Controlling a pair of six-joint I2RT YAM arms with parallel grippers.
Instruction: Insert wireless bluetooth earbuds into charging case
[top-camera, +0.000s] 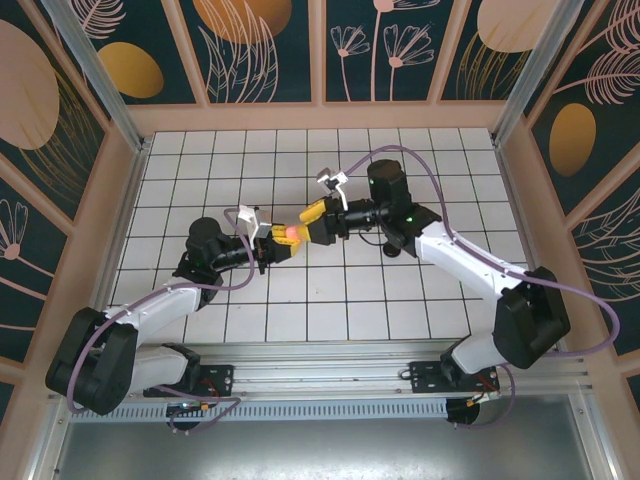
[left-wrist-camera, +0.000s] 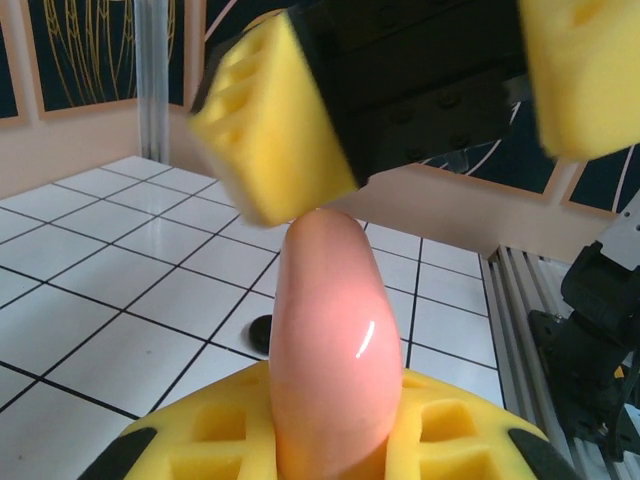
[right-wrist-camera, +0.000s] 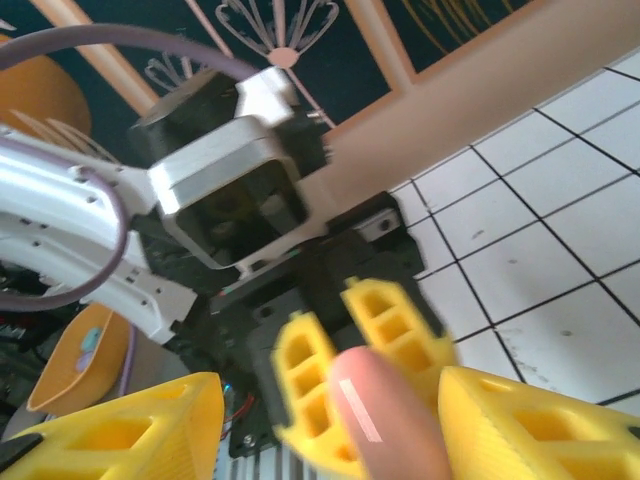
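Note:
The left gripper moves down toward the small black disc next and releases the closed case on the tabletop there, since the tiles beside that disc are bare.
The salmon-pink charging case is held above the table's middle, and my left gripper is shut on it. In the left wrist view the closed case stands up out of the left gripper. My right gripper is open, with its jaws on either side of the case's free end. One of its yellow fingers touches the case tip. In the right wrist view the case lies between the right gripper's spread pads, closer to the right one. The earbuds are out of view.
A small flat black disc lies on the white grid table beyond the case, under the right arm. Wooden walls ring the table. The arms' base rail runs along the near edge.

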